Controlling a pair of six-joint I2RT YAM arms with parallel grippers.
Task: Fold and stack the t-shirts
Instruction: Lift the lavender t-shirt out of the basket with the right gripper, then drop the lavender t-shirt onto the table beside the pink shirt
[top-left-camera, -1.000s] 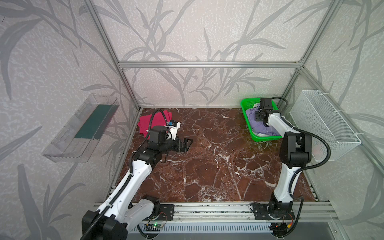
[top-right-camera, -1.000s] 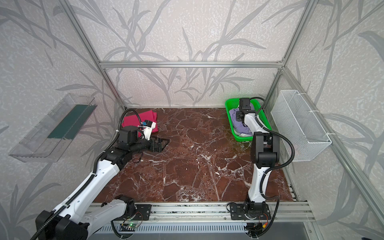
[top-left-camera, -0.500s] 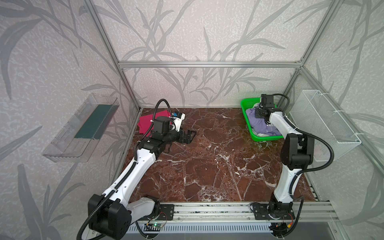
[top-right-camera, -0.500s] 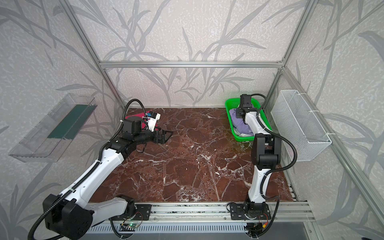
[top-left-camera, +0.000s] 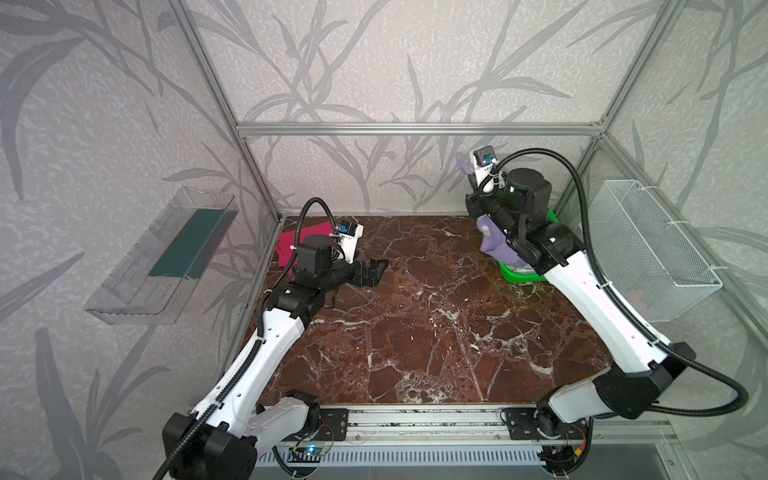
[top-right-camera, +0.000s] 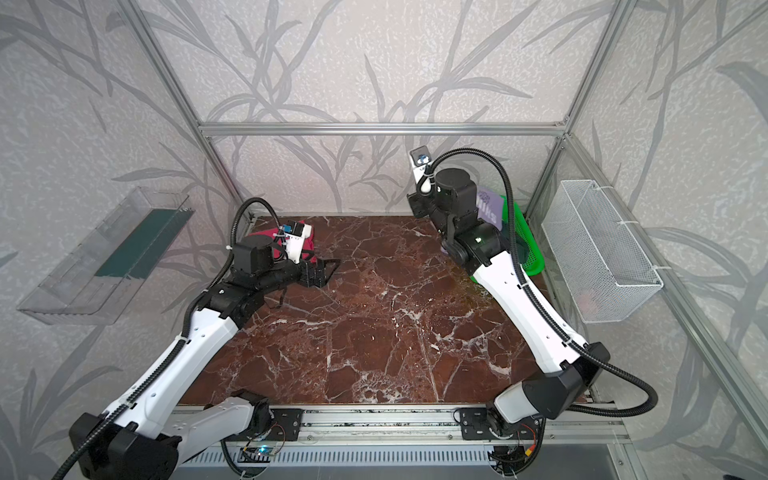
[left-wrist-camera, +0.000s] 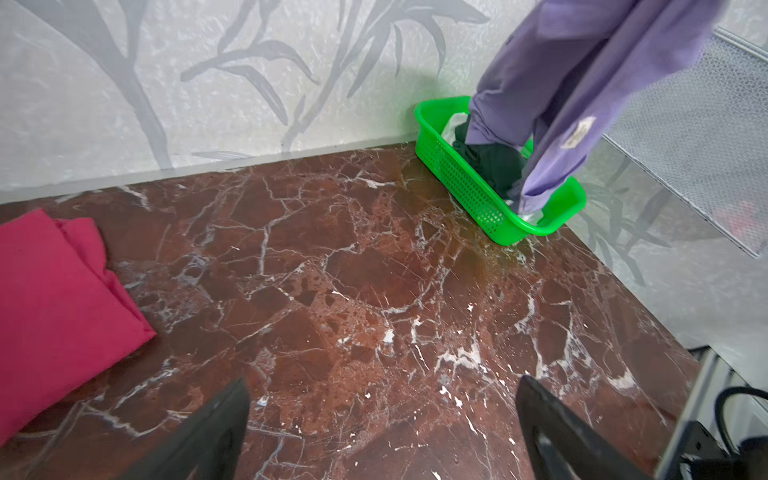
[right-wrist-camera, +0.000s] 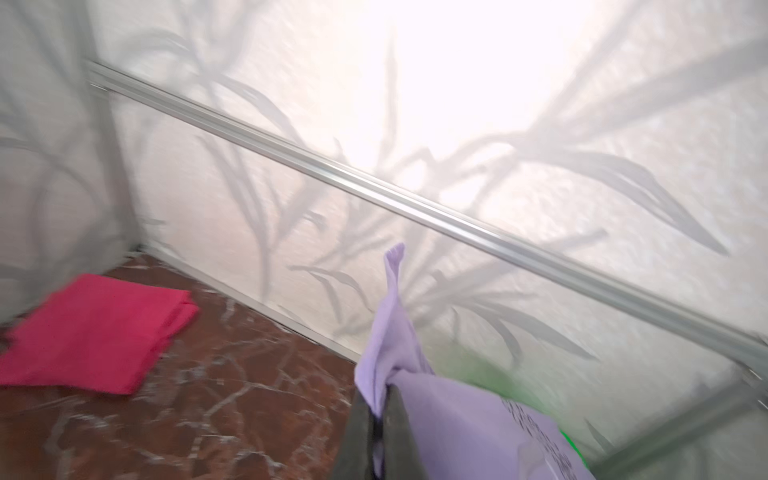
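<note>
My right gripper carries the fold clear of the basket next, toward the magenta t-shirt (top-left-camera: 299, 243), lowers it and releases it, since open bare marble lies below.
My right gripper (right-wrist-camera: 378, 401) is shut on a fold of the lavender t-shirt (right-wrist-camera: 465, 419) and holds it up in the air above the green basket (left-wrist-camera: 457, 166). The shirt (left-wrist-camera: 582, 83) hangs down, its lower end still inside the basket (top-left-camera: 521, 276). A dark green garment (left-wrist-camera: 494, 166) and a white one (left-wrist-camera: 453, 124) lie in the basket. The magenta t-shirt (top-left-camera: 299, 243) lies folded on the marble floor in the back left corner (left-wrist-camera: 54, 307). Beside it my left gripper (top-left-camera: 374, 270) hovers open and empty over bare marble (left-wrist-camera: 382, 390).
A white wire basket (top-left-camera: 648, 249) hangs on the right wall next to the green basket. A clear plastic tray (top-left-camera: 162, 253) with a dark green sheet in it hangs on the left wall. Aluminium frame posts stand in the corners.
My right gripper has shut on the lavender t-shirt in the basket and lifted it high. My left gripper rose a little beside the magenta t-shirt, then held still.
</note>
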